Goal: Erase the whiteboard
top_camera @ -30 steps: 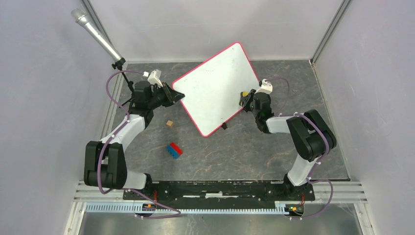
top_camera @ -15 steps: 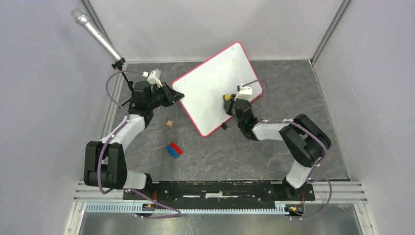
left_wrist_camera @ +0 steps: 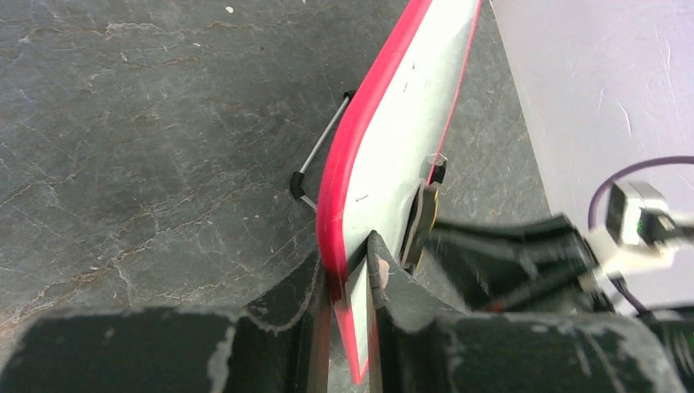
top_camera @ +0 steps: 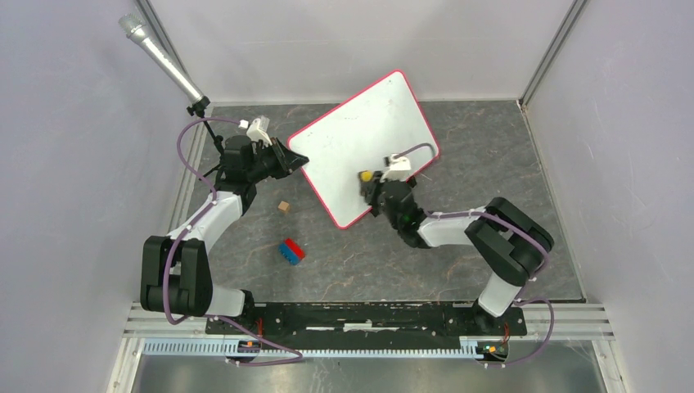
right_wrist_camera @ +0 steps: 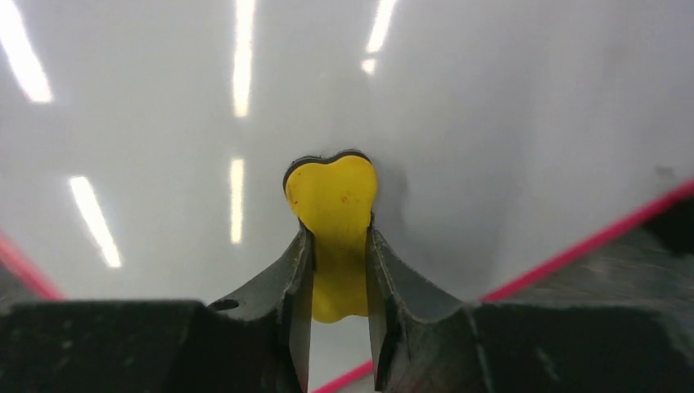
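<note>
Bare tabletop lies below my right gripper and back toward my base, so next my right gripper should bring the eraser (top_camera: 364, 175) back off the whiteboard and release it down there.
The whiteboard (top_camera: 360, 143) is a large white board with a red-pink rim, held tilted above the dark tabletop. My left gripper (top_camera: 288, 160) is shut on the whiteboard's left corner; in the left wrist view the rim (left_wrist_camera: 348, 164) runs edge-on between the fingers of that gripper (left_wrist_camera: 350, 266). My right gripper (top_camera: 368, 182) is shut on a small yellow eraser (top_camera: 364, 175), pressed against the white face near the board's lower edge. In the right wrist view the yellow eraser (right_wrist_camera: 331, 221) sits pinched in the right gripper (right_wrist_camera: 337, 246), flat on the glossy whiteboard (right_wrist_camera: 507, 123).
A small tan cube (top_camera: 283, 206) and a red-and-blue block (top_camera: 291, 250) lie on the tabletop below the board's left side. A microphone (top_camera: 159, 59) on a stand rises at the far left. Grey walls enclose the table on three sides.
My right gripper has slid the yellow eraser leftward and down across the board, from its right edge toward its lower middle. The left gripper and the board have stayed put.
</note>
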Available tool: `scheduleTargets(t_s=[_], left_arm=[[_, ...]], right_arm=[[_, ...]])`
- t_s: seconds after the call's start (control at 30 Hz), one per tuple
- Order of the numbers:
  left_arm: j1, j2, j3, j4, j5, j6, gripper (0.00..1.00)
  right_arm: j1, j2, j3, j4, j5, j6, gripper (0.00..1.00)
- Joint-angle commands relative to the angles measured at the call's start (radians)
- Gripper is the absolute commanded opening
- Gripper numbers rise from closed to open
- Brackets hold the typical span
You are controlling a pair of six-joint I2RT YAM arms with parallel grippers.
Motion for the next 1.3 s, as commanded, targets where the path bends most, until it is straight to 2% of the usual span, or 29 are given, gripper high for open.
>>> scheduleTargets(t_s=[0.0,0.07,0.17,0.43,0.57,0.73,0.93,1.07,1.27], left_arm=[[-0.002,-0.003,0.019,-0.011,-0.032,0.077,0.02],[-0.002,-0.005,0.017,-0.011,-0.032,0.077,0.02],[-0.002,-0.005,0.016,-0.011,-0.034,0.079,0.02],[-0.002,-0.005,0.017,-0.014,-0.04,0.083,0.02],[-0.002,-0.003,0.02,-0.015,-0.039,0.084,0.02],[-0.002,0.002,0.023,-0.016,-0.035,0.083,0.02],[-0.002,-0.001,0.023,-0.014,-0.032,0.08,0.02],[-0.001,-0.004,0.022,-0.014,-0.032,0.081,0.02],[-0.001,-0.005,0.02,-0.014,-0.034,0.081,0.02]], right_arm=[[-0.184,-0.034,-0.128,-0.045,0.013,0.108,0.3],[-0.217,-0.023,-0.151,-0.019,-0.001,0.135,0.3],[-0.199,0.016,-0.122,-0.009,-0.04,0.135,0.28],[0.105,0.108,0.059,0.007,0.046,0.017,0.28],[0.177,0.125,0.065,0.078,0.073,0.001,0.28],[0.137,0.092,-0.015,0.138,0.107,0.019,0.29],[0.019,0.052,-0.178,0.23,0.094,0.161,0.29],[-0.033,0.065,-0.196,0.187,0.05,0.261,0.28],[-0.052,0.058,-0.215,0.241,0.041,0.241,0.28]])
